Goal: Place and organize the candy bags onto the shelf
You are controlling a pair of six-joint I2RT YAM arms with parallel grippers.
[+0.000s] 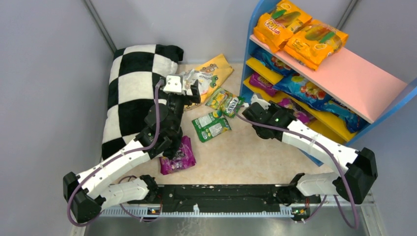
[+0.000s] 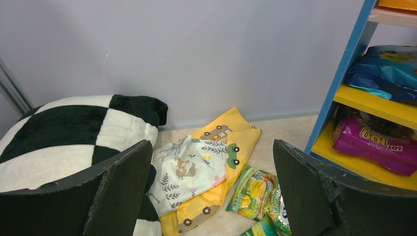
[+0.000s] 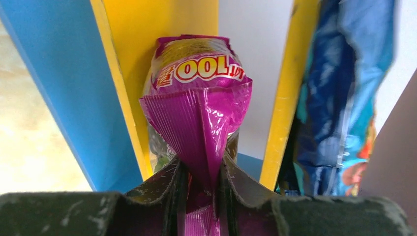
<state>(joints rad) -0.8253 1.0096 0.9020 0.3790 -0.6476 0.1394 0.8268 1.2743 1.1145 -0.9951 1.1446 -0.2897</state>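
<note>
I will push my right gripper outward next along the lower yellow board, toward the purple bag at its far end, because bare board still shows beyond the bag I am holding.
My right gripper is shut on the crimped end of a purple candy bag, which lies between two yellow boards of the blue-framed shelf. In the top view this gripper is at the shelf's lower left corner. My left gripper is open and empty above a patterned cloth; in the top view it is beside the pillow. Two green bags and a purple bag lie on the floor. Orange bags lie on the pink top board, blue bags on the yellow boards.
A black-and-white checkered pillow lies at the left. A yellow cloth with cars lies by the back wall, with a white printed cloth on it. Grey walls close in the floor on three sides.
</note>
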